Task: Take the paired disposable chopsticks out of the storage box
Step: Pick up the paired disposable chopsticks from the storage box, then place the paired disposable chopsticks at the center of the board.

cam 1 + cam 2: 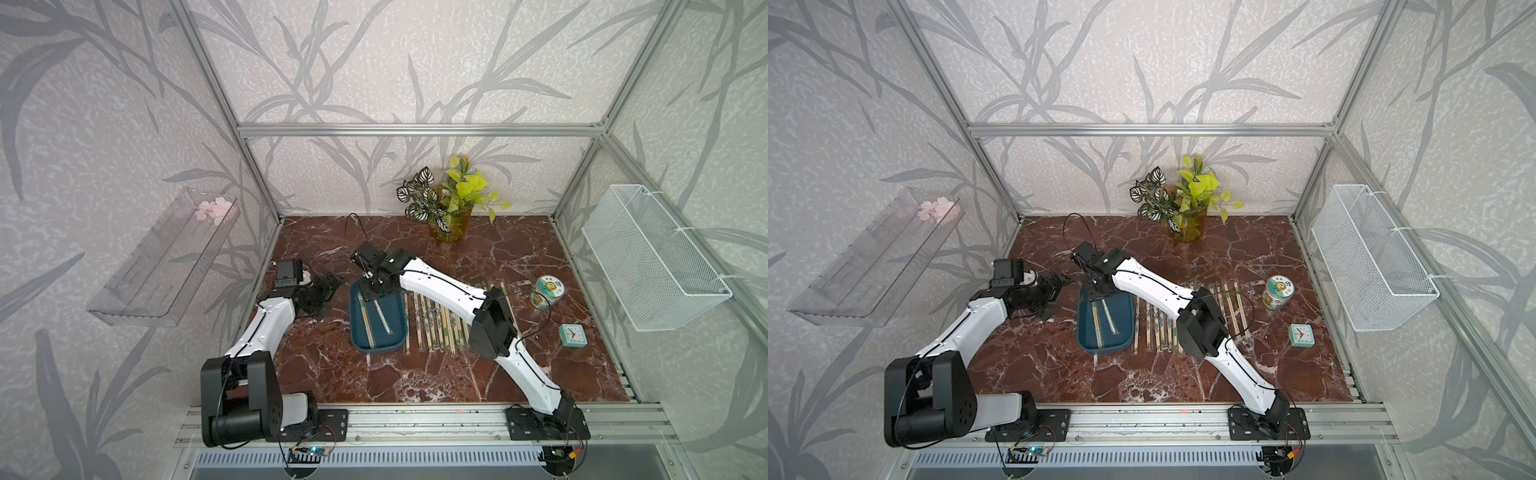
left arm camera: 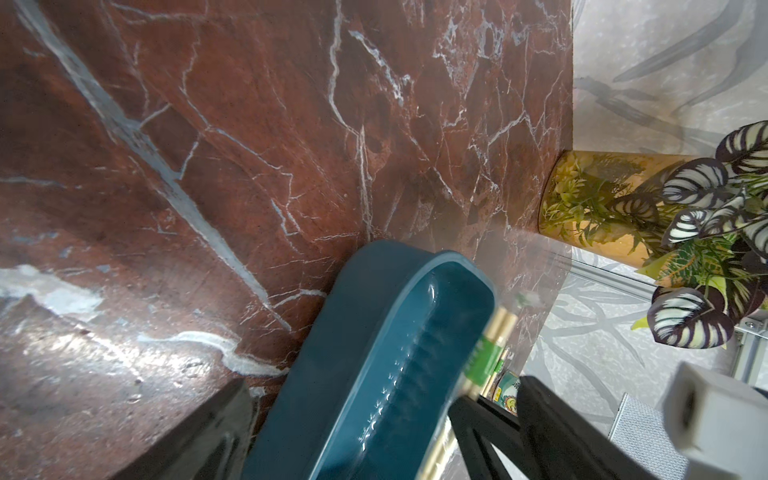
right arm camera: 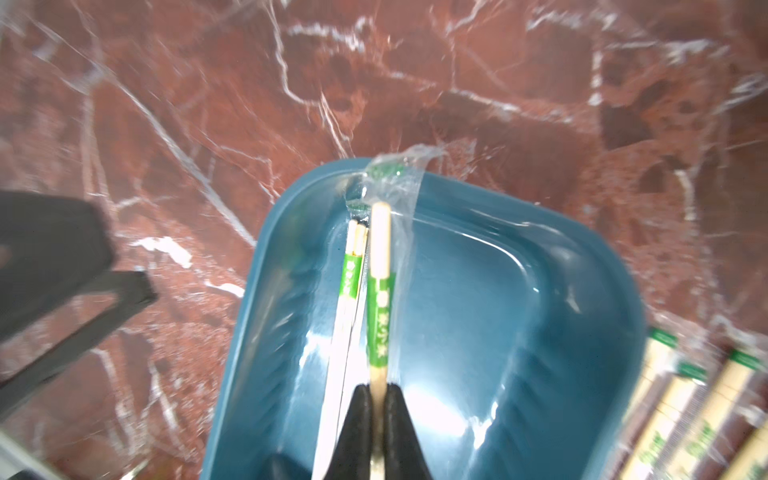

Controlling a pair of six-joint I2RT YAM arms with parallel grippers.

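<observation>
My right gripper's pair goes up over the tray's side next, then down for release in the row's gap nearest the tray point(image 1: 412, 324), where bare tabletop shows.
The storage box point(image 1: 376, 350) is a shallow teal tray on the red marble table, seen in both top views point(image 1: 1121, 334). One chopstick pair in a clear wrapper lies in it, and another is held above it. My right gripper point(image 3: 377, 392) is shut on one pair point(image 3: 379, 291) near the tray's far end point(image 1: 383, 316). This pair slants across the tray, its wrapper tip over the end rim. The other pair point(image 3: 350, 278) lies flat beside it. My left gripper point(image 1: 328, 286) stands open just left of the tray's far corner. The tray wall point(image 2: 353, 353) shows between its fingers point(image 2: 216, 432).
A row of several wrapped chopstick pairs point(image 1: 436, 324) lies on the table right of the tray, under my right arm. A round tin point(image 1: 548, 293) and a teal clock point(image 1: 572, 334) stand further right. A potted plant point(image 1: 451, 224) is at the back. A mesh basket point(image 1: 648, 257) and a clear shelf point(image 1: 162, 257) hang on the walls.
</observation>
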